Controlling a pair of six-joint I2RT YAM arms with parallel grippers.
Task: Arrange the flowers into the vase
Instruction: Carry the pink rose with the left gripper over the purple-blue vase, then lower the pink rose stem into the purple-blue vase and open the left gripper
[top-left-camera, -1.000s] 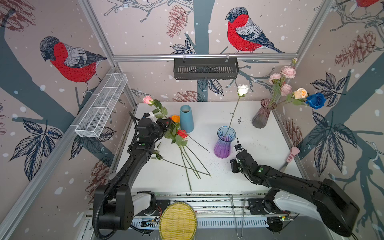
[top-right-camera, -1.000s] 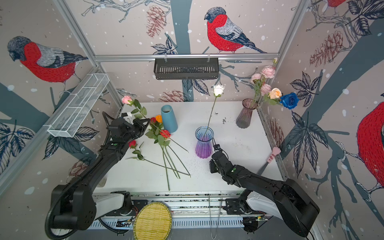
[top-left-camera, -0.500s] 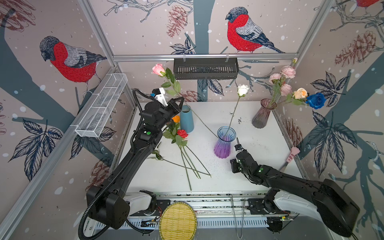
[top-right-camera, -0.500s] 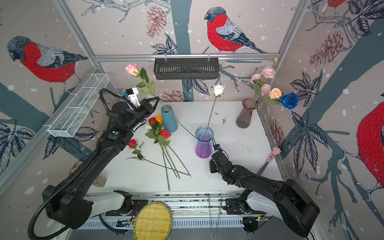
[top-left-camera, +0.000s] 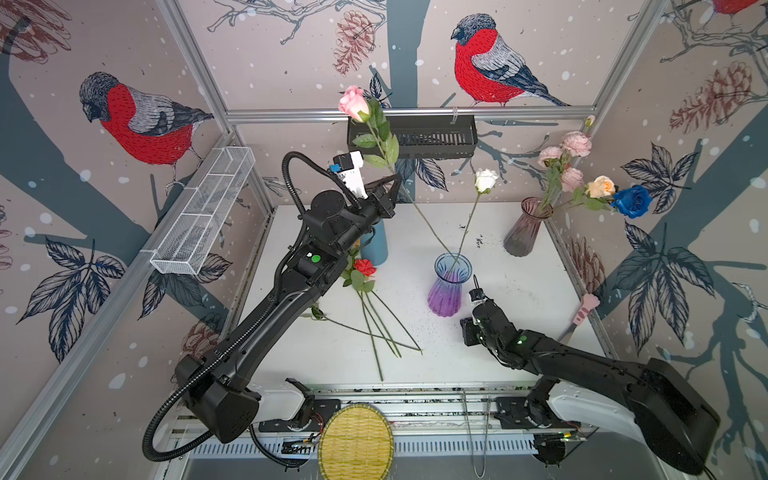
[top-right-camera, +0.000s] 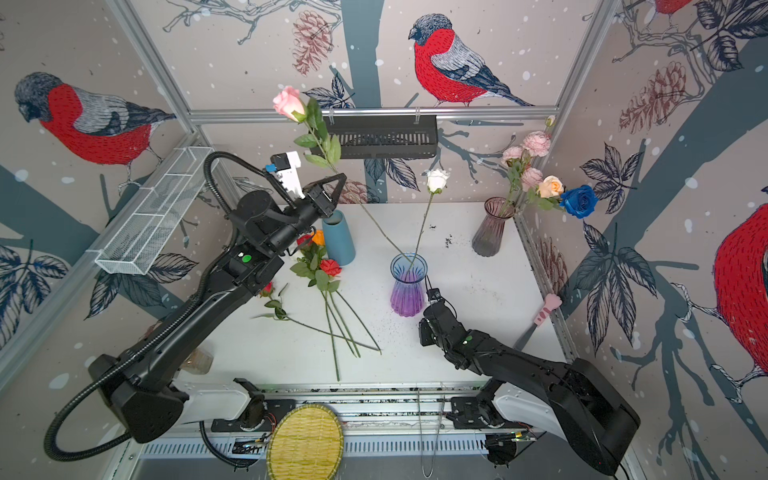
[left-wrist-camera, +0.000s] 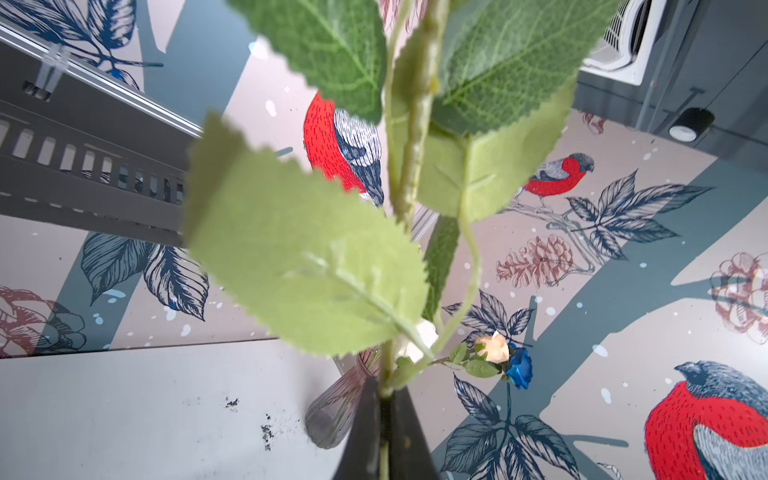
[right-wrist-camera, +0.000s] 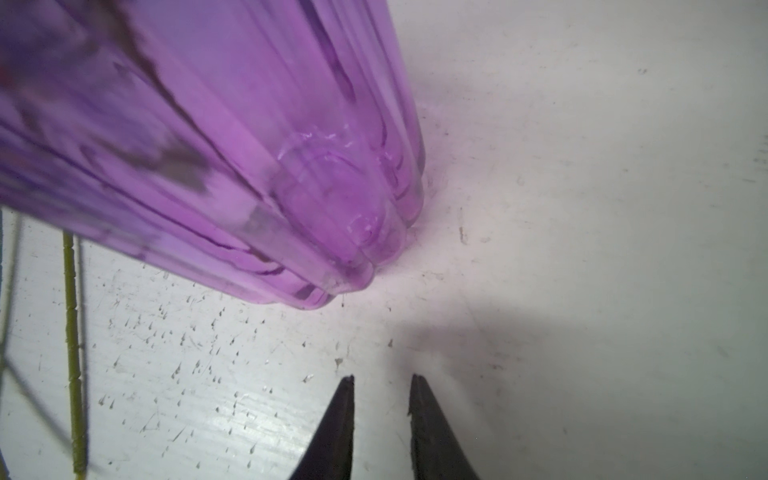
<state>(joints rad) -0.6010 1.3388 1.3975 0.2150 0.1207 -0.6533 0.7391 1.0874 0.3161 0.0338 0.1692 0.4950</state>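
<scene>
The pink rose's stem slants and only its lower end is at the vase's opening (top-left-camera: 453, 267). My left gripper should move down and toward the opening, bring the stem upright and release it.
A purple and blue glass vase (top-left-camera: 450, 286) (top-right-camera: 408, 286) (right-wrist-camera: 249, 145) stands mid-table with a white rose (top-left-camera: 485, 179) in it. My left gripper (top-left-camera: 397, 181) (top-right-camera: 342, 178) (left-wrist-camera: 386, 388) is raised behind it, shut on the stem (left-wrist-camera: 409, 166) of a pink rose (top-left-camera: 353, 102) (top-right-camera: 288, 102). That stem slants down and its lower end reaches the vase's mouth. More flowers lie on the table to the left, among them a red rose (top-left-camera: 365, 267) and an orange one (top-right-camera: 318, 237). My right gripper (top-left-camera: 478, 293) (right-wrist-camera: 382, 380) sits low beside the vase's right side, slightly open and holding nothing.
A smoky glass vase (top-left-camera: 523, 232) at the back right holds pink, peach and blue blooms. A blue cylinder vase (top-left-camera: 376, 249) stands behind the loose flowers. A black basket (top-left-camera: 415, 137) hangs on the back wall, a wire basket (top-left-camera: 203, 216) on the left. A pink tool (top-left-camera: 584, 307) lies at the right edge.
My left arm has lifted the pink rose up from the pile and swung it right, bringing the stem's end to the vase's mouth. The right arm has not moved.
</scene>
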